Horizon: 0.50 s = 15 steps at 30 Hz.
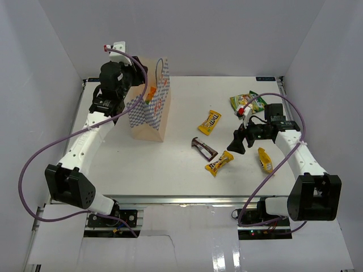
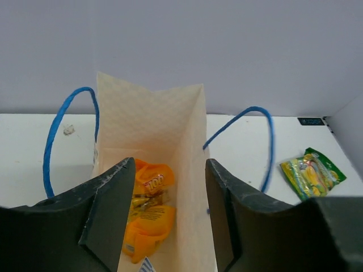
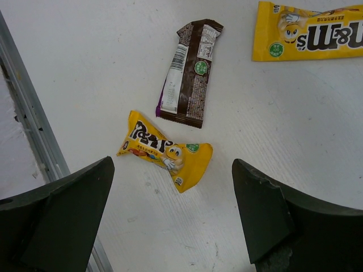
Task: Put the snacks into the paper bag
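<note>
The candy pack (image 3: 164, 151) by the bar lies slantwise to my right gripper's fingers, so that gripper needs to turn back and down over the middle of the pack next.
The paper bag (image 1: 152, 116) stands upright at the back left, open at the top. My left gripper (image 1: 138, 79) hovers over its mouth, open and empty; in the left wrist view the gripper (image 2: 170, 170) looks down on the orange-yellow pouch (image 2: 148, 215) lying inside the bag (image 2: 147, 119). My right gripper (image 1: 237, 143) is open and empty, just above a yellow candy pack (image 3: 164, 153) beside the dark brown bar (image 3: 190, 71). In the top view the bar (image 1: 204, 147), three yellow packs (image 1: 210, 122) (image 1: 219, 163) (image 1: 264, 160) and the green-yellow pouch (image 1: 248, 102) lie on the table.
White walls close in the table on the left, back and right. A metal rail (image 3: 28, 113) runs along the near table edge. The bag's blue cord handles (image 2: 54, 136) stick up on both sides of my left gripper.
</note>
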Motion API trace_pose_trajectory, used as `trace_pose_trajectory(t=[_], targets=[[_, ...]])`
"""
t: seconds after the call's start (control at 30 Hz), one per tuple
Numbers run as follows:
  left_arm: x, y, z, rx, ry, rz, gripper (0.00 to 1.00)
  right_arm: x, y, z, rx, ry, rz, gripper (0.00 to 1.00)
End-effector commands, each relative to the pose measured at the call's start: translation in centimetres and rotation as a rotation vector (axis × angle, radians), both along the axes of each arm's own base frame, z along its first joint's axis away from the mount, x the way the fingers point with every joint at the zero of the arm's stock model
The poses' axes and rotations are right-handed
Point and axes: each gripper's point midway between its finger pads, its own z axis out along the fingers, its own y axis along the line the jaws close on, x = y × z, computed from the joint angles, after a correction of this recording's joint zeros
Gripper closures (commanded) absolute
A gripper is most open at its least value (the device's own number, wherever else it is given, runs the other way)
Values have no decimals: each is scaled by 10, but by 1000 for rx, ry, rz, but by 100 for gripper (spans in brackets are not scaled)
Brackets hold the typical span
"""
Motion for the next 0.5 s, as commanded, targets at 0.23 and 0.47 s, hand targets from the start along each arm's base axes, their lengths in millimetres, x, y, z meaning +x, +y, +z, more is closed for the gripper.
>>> trace_pose_trajectory(t=[0.23,0.47], targets=[[-82,-13,78,-62,-144,-187,20,-19,21,4,42,-24,199,9],[-155,-8,35,-171,-21,-248,13,-63,19,-37,-142,-352,744,10]])
